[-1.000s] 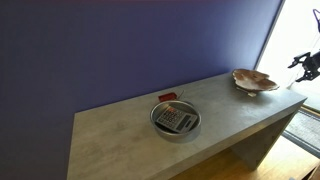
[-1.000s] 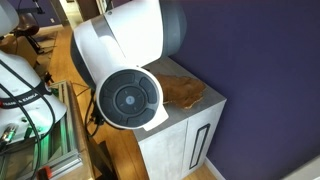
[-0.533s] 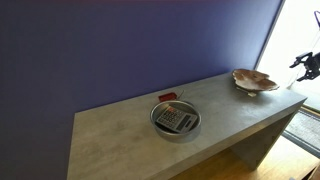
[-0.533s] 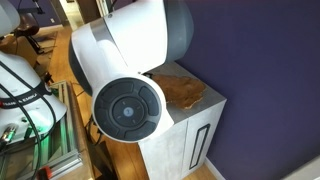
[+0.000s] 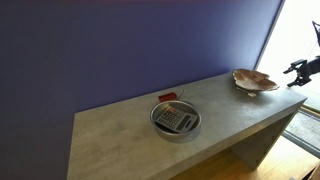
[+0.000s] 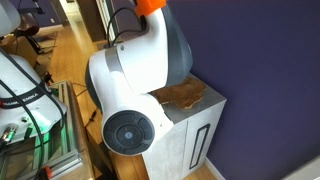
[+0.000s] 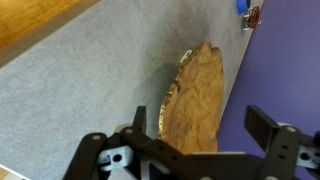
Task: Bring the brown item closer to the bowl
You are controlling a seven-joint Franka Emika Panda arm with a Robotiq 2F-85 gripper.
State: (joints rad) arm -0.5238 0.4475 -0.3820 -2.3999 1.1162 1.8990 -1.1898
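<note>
My gripper moves down and outward onto the near rim of the brown item (image 5: 275, 86) (image 7: 189, 145) next, because that rim lies closest to its open, empty fingers.
The brown item (image 5: 255, 80) is a wide, mottled, wavy-edged dish at the far end of the grey table (image 5: 130, 140). It also shows in an exterior view (image 6: 183, 93) and in the wrist view (image 7: 193, 100). The bowl (image 5: 176, 121) is a round grey metal bowl near the table's middle, with a dark keypad device inside. My gripper (image 5: 301, 69) is open and empty, in the air just beyond the table's end, beside the brown item. In the wrist view the dish shows ahead of my gripper (image 7: 190, 150), between the open fingers.
A small red object (image 5: 167, 97) lies behind the bowl near the purple wall (image 5: 120, 50). My arm's large white body (image 6: 135, 90) fills an exterior view and hides most of the table. A wooden floor (image 5: 280, 165) lies below.
My gripper has dropped slightly and moved toward the brown item. The arm's body has swung lower in an exterior view. The dish and bowl have not moved.
</note>
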